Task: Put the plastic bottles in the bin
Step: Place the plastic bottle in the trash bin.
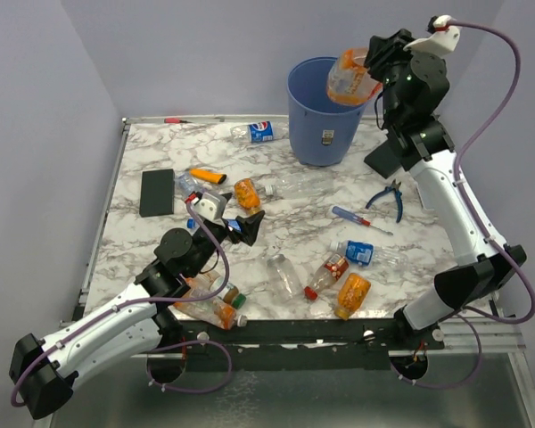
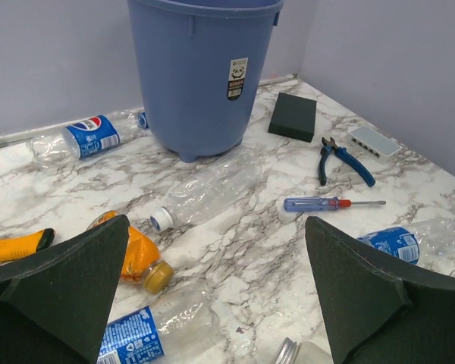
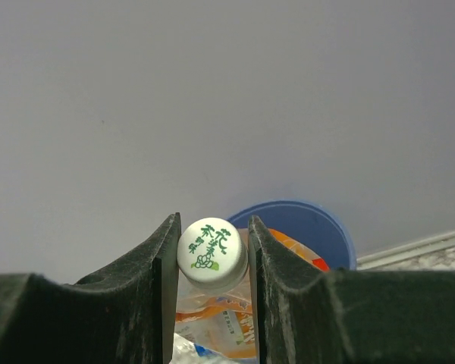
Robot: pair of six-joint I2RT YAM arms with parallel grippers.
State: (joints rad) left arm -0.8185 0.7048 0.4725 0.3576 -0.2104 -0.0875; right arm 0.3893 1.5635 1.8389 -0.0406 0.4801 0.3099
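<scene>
I need to move the crushed bottle with my right gripper next, from the blue bin's rim over the opening (image 1: 325, 86) (image 3: 302, 233). Then I need to lower it and tilt it downward.
My right gripper (image 1: 372, 67) (image 3: 212, 250) is shut on the white cap (image 3: 211, 246) of an orange-labelled crushed bottle (image 1: 349, 78) and holds it over the rim of the blue bin (image 1: 321, 125) (image 2: 205, 76) (image 3: 318, 220). My left gripper (image 1: 241, 223) (image 2: 216, 227) is open and empty, low over the table. In front of it lie an orange bottle (image 2: 140, 258), a clear bottle (image 2: 205, 193) and a blue-labelled bottle (image 2: 136, 337). A Pepsi bottle (image 1: 260, 132) (image 2: 91, 135) lies left of the bin. Several more bottles (image 1: 325, 275) lie near the front edge.
A screwdriver (image 1: 361, 218) (image 2: 326, 203) and blue pliers (image 1: 388, 196) (image 2: 341, 159) lie right of centre. Black slabs lie at the left (image 1: 158, 192) and beside the bin (image 2: 293, 116). An orange-handled tool (image 1: 207, 176) lies left of centre. A small white box (image 2: 373, 142) sits by the right wall.
</scene>
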